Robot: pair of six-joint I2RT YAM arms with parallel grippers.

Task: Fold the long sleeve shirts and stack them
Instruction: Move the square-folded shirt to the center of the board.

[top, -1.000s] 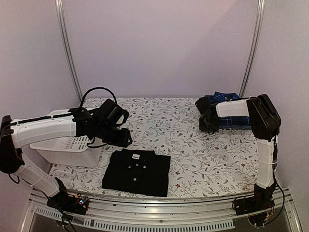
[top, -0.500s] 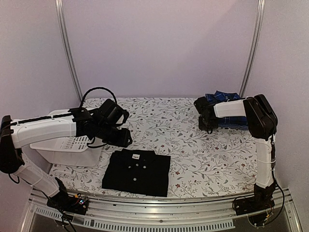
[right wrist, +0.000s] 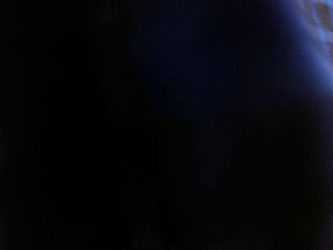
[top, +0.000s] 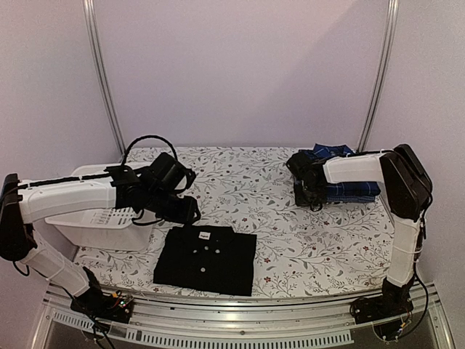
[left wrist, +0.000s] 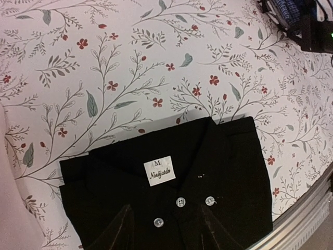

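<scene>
The plaid shirt is far from the black shirt (top: 207, 251), so my right gripper will next drag the plaid shirt back and toward the black one and let go of it.
The black shirt (top: 207, 251) lies folded flat at the near middle of the table, collar and label up, pale buttons showing in the left wrist view (left wrist: 223, 172). My left gripper (top: 185, 211) hovers just behind its collar, open and empty (left wrist: 166, 208). The blue-and-navy plaid shirt (top: 352, 190) lies folded at the far right. My right gripper (top: 306, 185) is pressed into its left edge. The right wrist view is almost black, with only a blur of blue cloth (right wrist: 312, 31), so the jaws are hidden.
A white slotted basket (top: 94, 225) stands at the left edge, under my left arm. The floral tablecloth (top: 247, 185) covers the table. A metal rail (top: 240, 336) runs along the near edge.
My right gripper has shifted a little left and down against the plaid shirt, and its elbow has swung right. My left gripper has barely moved.
</scene>
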